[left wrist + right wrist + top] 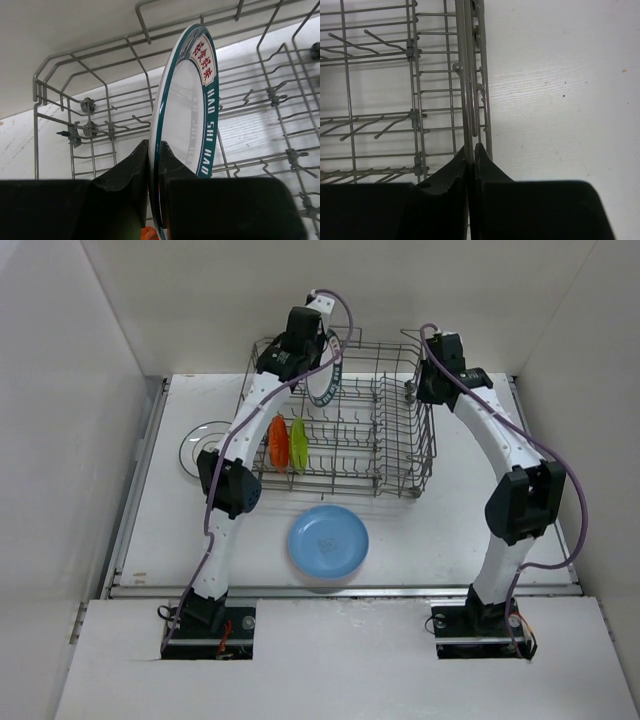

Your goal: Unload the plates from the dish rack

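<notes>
A patterned white plate (206,448) lies flat beside the rack (400,455), so the robot's left gripper will rise past the rack's side, then go down and tilt over that plate.
The grey wire dish rack (400,455) stands at the back middle of the table. My left gripper (305,360) is shut on the rim of a white teal-rim plate (187,115), held upright on edge over the rack's far left part (325,390). A small orange plate (278,440) and a green plate (298,445) stand upright in the rack's left end. My right gripper (425,390) is shut on the top wire of the rack's right side wall (470,100). A light blue plate (328,540) lies flat on the table in front of the rack.
A white plate with a grey pattern (205,448) lies flat on the table left of the rack, partly behind my left arm. White walls close in the back and both sides. The raised front ledge (340,590) runs along the near edge.
</notes>
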`<state>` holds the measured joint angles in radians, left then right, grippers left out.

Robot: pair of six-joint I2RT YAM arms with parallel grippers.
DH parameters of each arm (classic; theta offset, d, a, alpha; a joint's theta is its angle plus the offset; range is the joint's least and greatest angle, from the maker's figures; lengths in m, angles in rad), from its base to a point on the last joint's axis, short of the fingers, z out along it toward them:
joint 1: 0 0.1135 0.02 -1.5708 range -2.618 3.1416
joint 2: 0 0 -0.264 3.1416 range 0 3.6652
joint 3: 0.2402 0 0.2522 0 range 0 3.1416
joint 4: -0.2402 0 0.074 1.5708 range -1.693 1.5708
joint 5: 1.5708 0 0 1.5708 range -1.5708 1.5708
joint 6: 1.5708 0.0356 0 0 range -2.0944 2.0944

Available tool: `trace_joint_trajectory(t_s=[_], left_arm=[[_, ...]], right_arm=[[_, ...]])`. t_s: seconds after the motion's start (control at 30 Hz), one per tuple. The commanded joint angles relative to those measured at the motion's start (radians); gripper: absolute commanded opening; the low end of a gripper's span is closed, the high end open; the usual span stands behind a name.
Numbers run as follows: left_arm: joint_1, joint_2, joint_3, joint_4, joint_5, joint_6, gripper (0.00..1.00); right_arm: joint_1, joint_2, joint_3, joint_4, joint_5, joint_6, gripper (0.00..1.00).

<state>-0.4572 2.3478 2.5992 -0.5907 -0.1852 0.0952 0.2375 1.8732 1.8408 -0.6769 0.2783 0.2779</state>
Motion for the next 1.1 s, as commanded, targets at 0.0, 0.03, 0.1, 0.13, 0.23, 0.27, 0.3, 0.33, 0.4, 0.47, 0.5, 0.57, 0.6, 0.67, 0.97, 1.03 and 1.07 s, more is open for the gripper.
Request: trace_joint_trajectory(t_s=[0.0,0.03,0.1,0.13,0.23,0.27,0.3,0.33,0.4,0.47,0.5,0.57,0.6,0.67,0.97,1.03,1.07], left_arm=[[-0.012,-0.180,0.097,0.063,-0.006,-0.034,0.00],[-0.012,-0.192,0.098,0.063,-0.007,-0.034,0.00],[0.009,-0.229,0.098,0.054,-0.016,-0.043,0.00],[0.009,-0.242,0.098,0.045,-0.016,-0.043,0.00],[0.055,-0.294,0.098,0.008,-0.016,-0.064,0.00],[0.069,-0.307,0.098,-0.023,-0.016,-0.064,0.00],[0.086,-0.323,0.088,-0.037,-0.016,-0.075,0.00],[0.127,-0.359,0.073,-0.050,0.004,-0.093,0.00],[0.184,-0.399,-0.003,-0.092,0.036,-0.103,0.00],[0.282,-0.458,-0.066,-0.119,0.093,-0.112,0.00],[0.320,-0.476,-0.135,-0.147,0.119,-0.130,0.00],[0.433,-0.525,-0.203,-0.175,0.217,-0.144,0.00],[0.472,-0.539,-0.237,-0.194,0.249,-0.144,0.00],[0.549,-0.577,-0.353,-0.195,0.341,-0.164,0.00],[0.767,-0.587,-0.788,-0.085,0.575,-0.112,0.00],[0.778,-0.587,-0.853,-0.035,0.575,-0.124,0.00],[0.778,-0.587,-0.879,0.010,0.589,-0.135,0.00]], right_arm=[[-0.027,0.033,0.095,0.039,0.101,-0.020,0.04],[-0.027,0.052,0.130,0.039,0.101,-0.020,0.04],[-0.037,0.072,0.162,0.039,0.101,-0.049,0.04],[-0.046,0.081,0.190,0.039,0.101,-0.049,0.04],[-0.046,0.104,0.219,0.039,0.082,-0.080,0.04],[-0.046,0.116,0.230,0.039,0.082,-0.094,0.04],[-0.046,0.116,0.230,0.039,0.082,-0.103,0.04],[-0.046,0.116,0.230,0.039,0.082,-0.103,0.04],[-0.046,0.116,0.230,0.050,0.102,-0.112,0.04],[-0.046,0.127,0.242,0.059,0.114,-0.125,0.13],[-0.046,0.136,0.274,0.059,0.114,-0.125,0.20],[-0.046,0.147,0.310,0.048,0.093,-0.134,0.45],[-0.046,0.147,0.336,0.037,0.058,-0.134,0.65],[-0.046,0.135,0.336,0.037,0.044,-0.134,0.74],[0.109,-0.005,0.290,0.100,0.171,-0.177,0.83],[0.146,-0.038,0.256,0.128,0.160,-0.177,0.83],[0.187,-0.054,0.218,0.149,0.127,-0.177,0.83]])
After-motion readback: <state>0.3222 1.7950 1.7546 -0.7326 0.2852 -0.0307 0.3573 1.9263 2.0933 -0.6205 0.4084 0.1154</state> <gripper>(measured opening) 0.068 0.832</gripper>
